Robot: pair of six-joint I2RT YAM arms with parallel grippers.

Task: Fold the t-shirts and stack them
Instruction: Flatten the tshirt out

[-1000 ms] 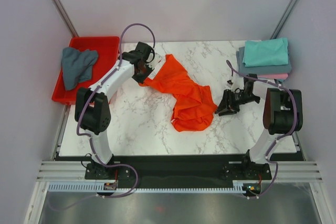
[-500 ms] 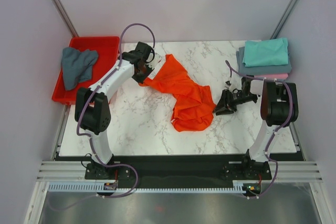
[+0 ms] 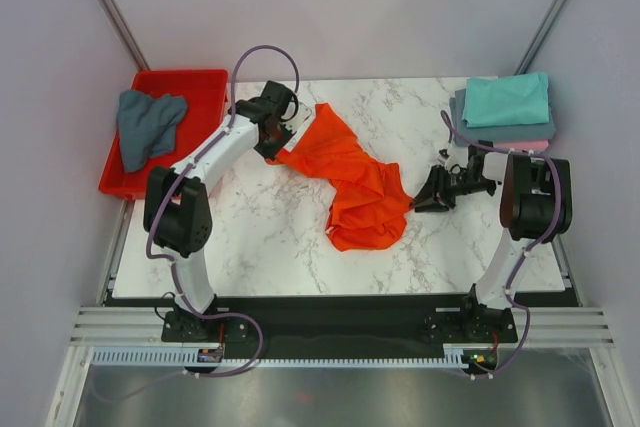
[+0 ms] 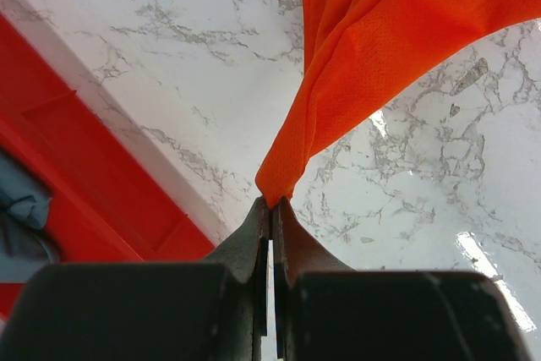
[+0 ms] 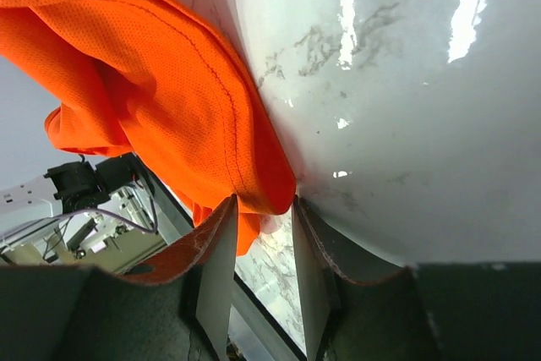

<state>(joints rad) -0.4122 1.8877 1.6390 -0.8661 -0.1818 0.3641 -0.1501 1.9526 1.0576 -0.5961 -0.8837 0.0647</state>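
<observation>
The right gripper stays in place at the shirt's edge and closes onto the hemmed corner [image 3: 407,204] [image 5: 272,195] next, since that orange-red corner already lies between its open fingers.
The orange-red t-shirt [image 3: 355,182] lies crumpled across the middle of the marble table [image 3: 260,237]. My left gripper [image 3: 272,147] is shut on its back-left corner and holds that corner well above the table; in the left wrist view the jaws [image 4: 272,202] pinch the cloth tip [image 4: 380,40]. My right gripper [image 3: 416,201] is at the shirt's right edge. In the right wrist view its fingers [image 5: 264,205] stand apart, with the hemmed edge [image 5: 152,82] between them. Folded teal [image 3: 507,99], slate grey-blue [image 3: 468,129] and pink [image 3: 528,145] shirts are stacked at the back right.
A red plastic tray [image 3: 205,87] stands on the table's back-left corner with a crumpled grey-blue shirt [image 3: 147,125] in it; the tray's rim [image 4: 84,183] shows in the left wrist view. Grey walls close in the back and sides.
My right gripper has hardly moved, staying at the orange shirt's right edge. The left gripper and the shirt corner it holds have not moved.
</observation>
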